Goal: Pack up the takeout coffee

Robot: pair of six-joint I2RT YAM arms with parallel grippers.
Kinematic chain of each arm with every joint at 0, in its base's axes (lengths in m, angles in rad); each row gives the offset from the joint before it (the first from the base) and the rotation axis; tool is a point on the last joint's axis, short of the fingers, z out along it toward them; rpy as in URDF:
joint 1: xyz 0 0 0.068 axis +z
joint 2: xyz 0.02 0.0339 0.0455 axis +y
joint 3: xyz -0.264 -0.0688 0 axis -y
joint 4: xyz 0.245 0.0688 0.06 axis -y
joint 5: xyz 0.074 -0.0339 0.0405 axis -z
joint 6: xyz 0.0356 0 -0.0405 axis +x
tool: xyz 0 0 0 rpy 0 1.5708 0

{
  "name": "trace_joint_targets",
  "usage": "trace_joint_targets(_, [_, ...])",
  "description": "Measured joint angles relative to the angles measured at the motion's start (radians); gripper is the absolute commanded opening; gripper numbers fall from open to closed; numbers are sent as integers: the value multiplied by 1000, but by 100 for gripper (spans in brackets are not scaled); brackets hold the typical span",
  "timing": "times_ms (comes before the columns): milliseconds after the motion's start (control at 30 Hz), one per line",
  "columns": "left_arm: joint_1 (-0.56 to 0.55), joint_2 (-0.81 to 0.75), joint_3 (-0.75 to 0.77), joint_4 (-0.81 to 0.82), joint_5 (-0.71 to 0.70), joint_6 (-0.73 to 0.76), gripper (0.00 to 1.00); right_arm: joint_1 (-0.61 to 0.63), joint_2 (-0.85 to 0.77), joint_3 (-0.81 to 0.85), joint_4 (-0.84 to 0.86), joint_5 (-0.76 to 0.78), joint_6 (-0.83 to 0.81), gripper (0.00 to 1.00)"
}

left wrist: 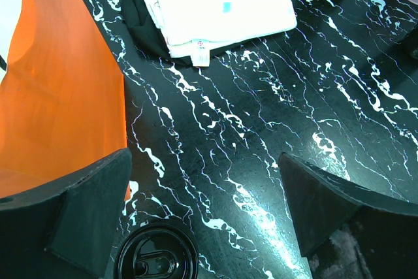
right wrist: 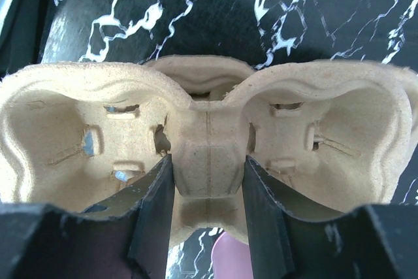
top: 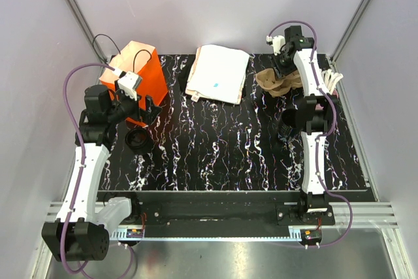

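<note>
My right gripper lifts back toward the bare tabletop between the napkins and the black cup next, then lowers and releases the carrier [top: 275,82] there, since that patch is empty.
A small black cup, the takeout coffee [top: 286,124], stands on the right, partly hidden by my right arm's elbow. At the back right lies a brown cardboard cup carrier [top: 275,82] [right wrist: 78,109]. My right gripper [top: 282,68] [right wrist: 208,161] has its fingers pressed against both sides of the carrier's centre post. On the left, my left gripper [top: 147,105] [left wrist: 204,158] hangs wide open over bare table. Just below it lies a flat round black lid [top: 138,138] [left wrist: 155,259], and nothing sits between its fingers.
An orange paper bag [top: 137,73] [left wrist: 55,89] stands at the back left, close to my left gripper. A folded white cloth [top: 217,72] [left wrist: 215,1] lies at the back centre. A pink cup [top: 333,83] [right wrist: 230,258] stands beside the carrier at the right edge.
</note>
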Motion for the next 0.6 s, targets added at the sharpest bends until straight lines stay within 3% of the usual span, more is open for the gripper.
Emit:
trace_joint_targets(400, [0, 0, 0, 0, -2, 0, 99, 93, -268, -327, 34, -53, 12, 44])
trace_joint_targets(600, [0, 0, 0, 1, -2, 0, 99, 205, -478, -630, 154, -63, 18, 44])
